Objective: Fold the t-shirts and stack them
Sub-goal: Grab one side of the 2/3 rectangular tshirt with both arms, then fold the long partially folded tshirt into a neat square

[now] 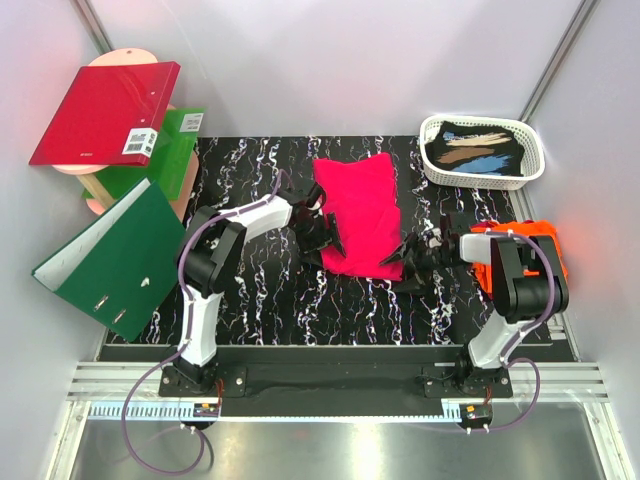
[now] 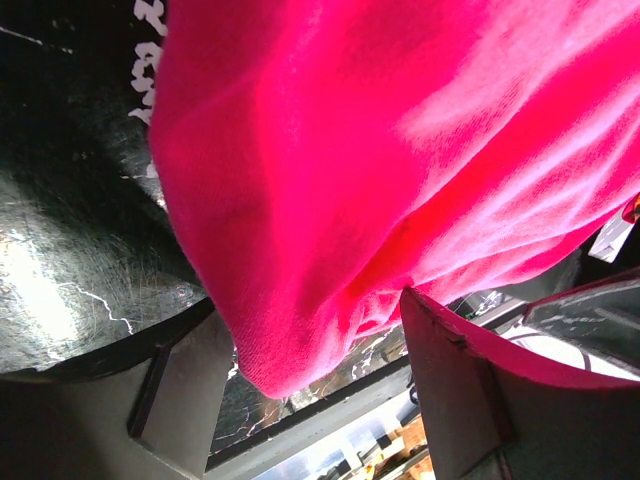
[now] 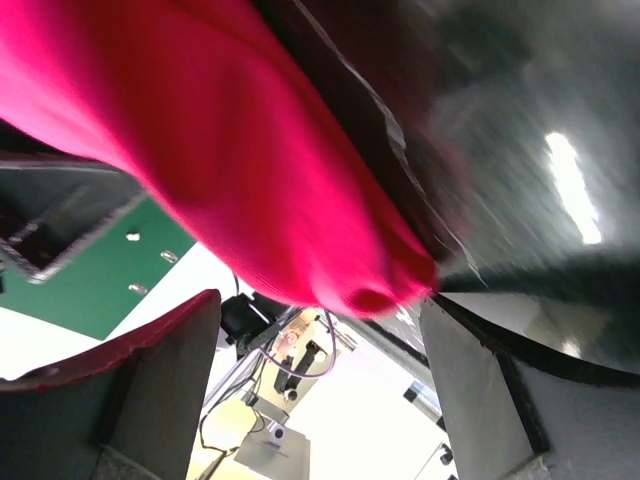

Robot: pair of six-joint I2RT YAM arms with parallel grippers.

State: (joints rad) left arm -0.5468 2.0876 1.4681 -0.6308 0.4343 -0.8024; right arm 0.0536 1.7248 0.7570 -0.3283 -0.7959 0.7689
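The magenta-pink t-shirt's near corner (image 1: 328, 265) (image 2: 281, 366) is loose and already sits between the open fingers of my left gripper, so they should close on it.
The magenta-pink t-shirt (image 1: 360, 212) lies folded in a tall strip on the black marbled table (image 1: 260, 300). My left gripper (image 1: 318, 230) sits at its lower left edge and my right gripper (image 1: 412, 252) at its lower right corner. In the left wrist view the pink cloth (image 2: 380, 160) fills the frame, its rounded edge hanging loose between the open fingers (image 2: 180, 390). The right wrist view shows the shirt's folded corner (image 3: 370, 290) just beyond the open right gripper (image 3: 320, 360), untouched by it. The orange t-shirt (image 1: 548, 240) lies bunched at the right, partly behind the right arm.
A red ring binder (image 1: 105, 115) rests above a green one (image 1: 170, 150) on a wooden rack at the back left. Another green binder (image 1: 110, 255) leans open-side up at the table's left edge. A white basket (image 1: 482, 150) holding dark cloth stands at the back right.
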